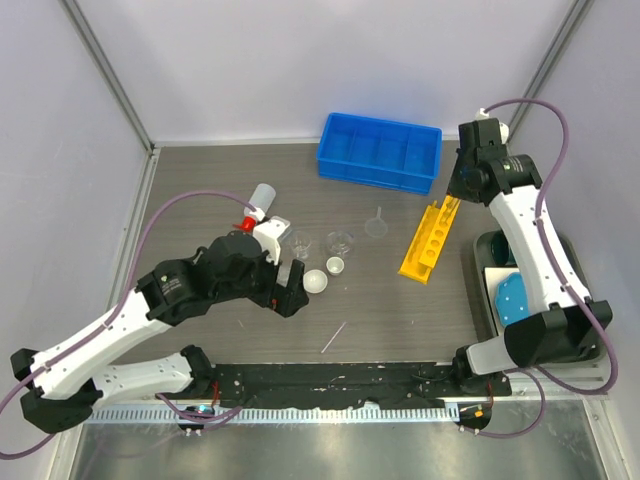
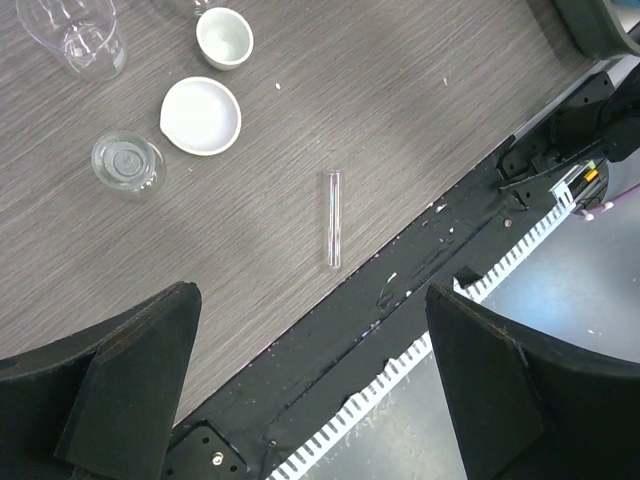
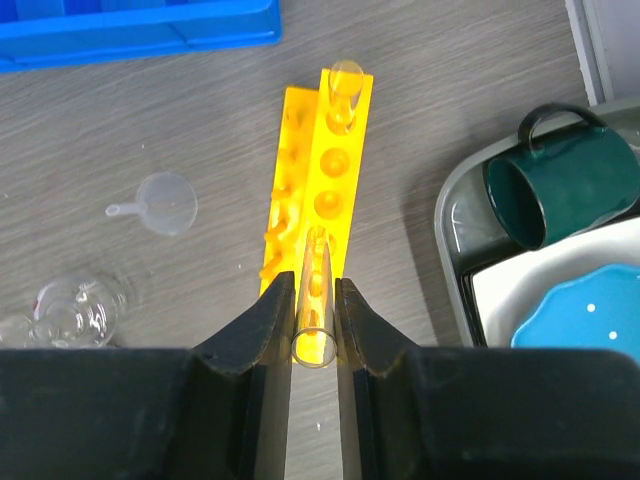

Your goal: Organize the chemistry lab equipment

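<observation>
My right gripper will next move outward, lower the held tube into the empty hole [image 1: 446, 214] [image 3: 334, 162] beside the standing tube and let go of it, because that hole is outward and below.
My right gripper [image 3: 314, 300] is shut on a thin glass tube [image 3: 318, 265], held upright over the far end of the yellow rack [image 3: 330, 160]. Another tube [image 3: 345, 95] stands in the rack's far hole. In the top view the right gripper [image 1: 452, 195] hangs over the rack's [image 1: 427, 240] far end. My left gripper [image 2: 310, 300] is open and holds nothing, above the table's front edge. A loose glass tube [image 2: 332, 218] lies flat beyond it. Two white dishes [image 2: 201, 116] [image 2: 223, 37] and two beakers [image 2: 127, 165] [image 2: 80, 35] stand farther out. The funnel [image 1: 377, 226] and squeeze bottle [image 1: 259, 205] are mid-table.
A blue bin [image 1: 380, 152] sits at the back, behind the rack. To the right, a grey tray [image 3: 450, 230] holds a teal mug [image 3: 560, 190] and a blue dotted plate [image 3: 580, 310]. A black strip [image 2: 400, 290] runs along the table's near edge.
</observation>
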Controlling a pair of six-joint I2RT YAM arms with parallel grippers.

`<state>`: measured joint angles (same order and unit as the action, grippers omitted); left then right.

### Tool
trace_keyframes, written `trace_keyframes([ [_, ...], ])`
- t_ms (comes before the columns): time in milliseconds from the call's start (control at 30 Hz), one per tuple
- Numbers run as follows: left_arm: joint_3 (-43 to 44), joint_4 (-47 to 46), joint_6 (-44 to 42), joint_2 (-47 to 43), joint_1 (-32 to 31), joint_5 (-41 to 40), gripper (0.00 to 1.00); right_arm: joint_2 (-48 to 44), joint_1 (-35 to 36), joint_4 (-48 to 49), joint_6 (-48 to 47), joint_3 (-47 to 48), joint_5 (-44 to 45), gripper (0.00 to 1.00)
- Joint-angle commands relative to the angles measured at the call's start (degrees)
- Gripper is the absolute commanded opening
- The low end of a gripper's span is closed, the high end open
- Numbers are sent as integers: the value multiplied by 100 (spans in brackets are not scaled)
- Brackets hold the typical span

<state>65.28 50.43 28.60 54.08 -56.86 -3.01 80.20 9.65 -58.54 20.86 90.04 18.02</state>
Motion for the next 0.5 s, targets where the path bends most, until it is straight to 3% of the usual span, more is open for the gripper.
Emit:
trace_keyframes([
  [0,99,168,-21,-47,17,-7,100,258,-112,247,-30,620,281,2],
  [467,64,177,-153,137,17,-34,100,883,-481,554,-109,664,246,1],
])
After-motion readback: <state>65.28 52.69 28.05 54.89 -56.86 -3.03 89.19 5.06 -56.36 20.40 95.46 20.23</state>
